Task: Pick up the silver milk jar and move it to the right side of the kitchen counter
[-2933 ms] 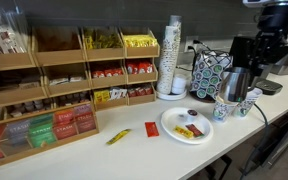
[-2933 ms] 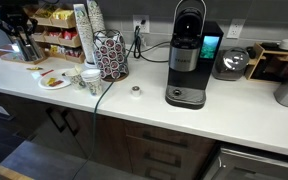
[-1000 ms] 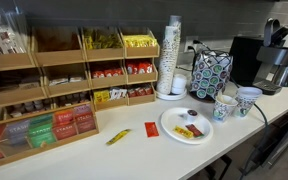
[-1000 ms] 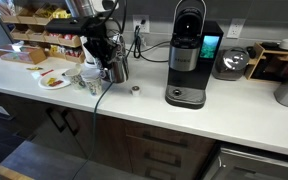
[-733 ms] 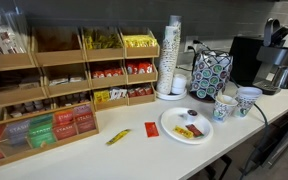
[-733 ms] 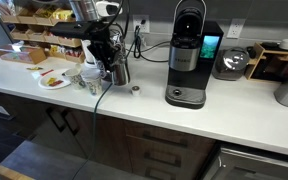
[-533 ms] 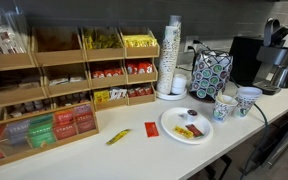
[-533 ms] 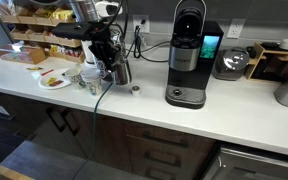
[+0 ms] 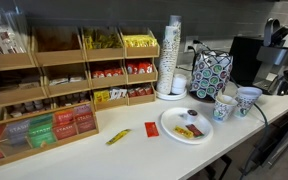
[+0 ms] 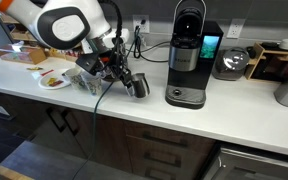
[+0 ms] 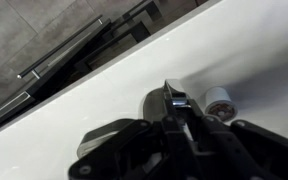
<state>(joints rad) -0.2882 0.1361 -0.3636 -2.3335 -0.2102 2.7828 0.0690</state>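
The silver milk jar hangs tilted above the bare counter (image 10: 138, 108) beside the coffee machine, so my gripper will level it and set it down there next.
The silver milk jar (image 10: 138, 86) is small and shiny, and hangs tilted just above the white kitchen counter (image 10: 234, 115), left of the black coffee machine. My gripper (image 10: 127, 78) is shut on it from the upper left. In the wrist view the dark fingers close on the jar's thin shiny rim (image 11: 174, 98), with my gripper (image 11: 172, 116) over the white counter (image 11: 254, 50). In an exterior view the counter (image 9: 134, 152) shows, but the jar and gripper are out at the right edge and I can just make them out.
A black coffee machine (image 10: 187, 60) stands right of the jar. A small white round coffee pod (image 11: 217, 100) lies beside it. A plate (image 9: 187, 125), two patterned cups (image 9: 224, 108), a paper cup stack (image 9: 172, 55) and wooden racks (image 9: 44, 90) fill the left part.
My arm has swung right along the counter with the jar, from beside the pod holder toward the coffee machine. The jar is now tilted.
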